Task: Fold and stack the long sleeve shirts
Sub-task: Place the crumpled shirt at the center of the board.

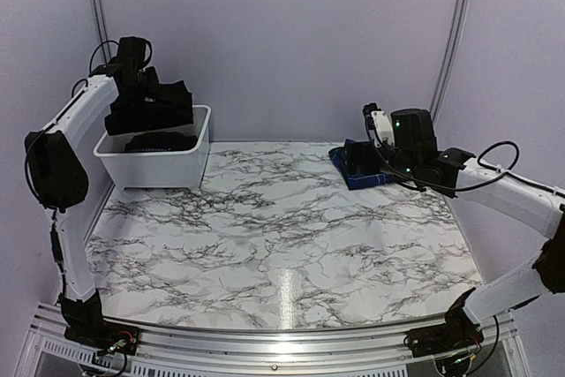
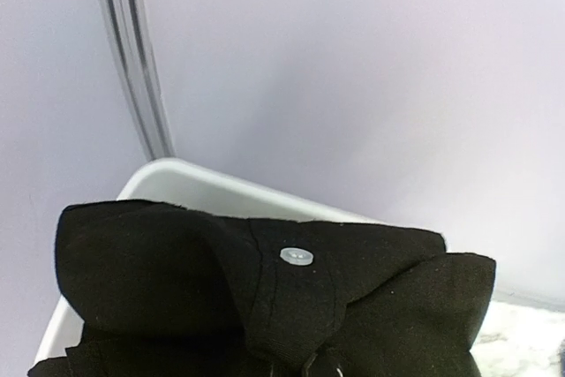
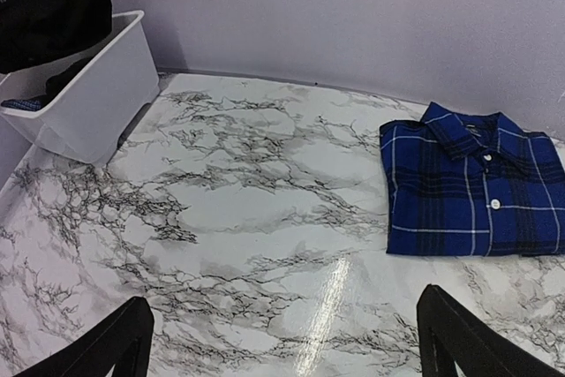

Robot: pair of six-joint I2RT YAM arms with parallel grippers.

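I will move my left gripper past the bin [image 1: 150,169], back and down, to release the shirt; open marble is below and to its right in the top view.
A plain black long sleeve shirt [image 1: 152,105] hangs bunched above the white bin [image 1: 150,169], and my left gripper [image 1: 132,84] is shut on its top. In the left wrist view the black cloth [image 2: 265,289] with a white button [image 2: 297,256] covers my fingers. More dark cloth lies inside the bin. The dark blue plaid shirt [image 3: 472,183] lies folded flat at the table's far right, collar up. My right gripper [image 3: 282,342] hovers open over bare marble just in front of it, holding nothing. From above, that gripper [image 1: 364,158] hides part of the plaid shirt [image 1: 369,181].
The white plastic bin [image 3: 88,103] stands at the table's far left corner, against the back wall. The marble tabletop [image 1: 282,236] stretches between the bin and the plaid shirt. Pale walls close in the back and sides.
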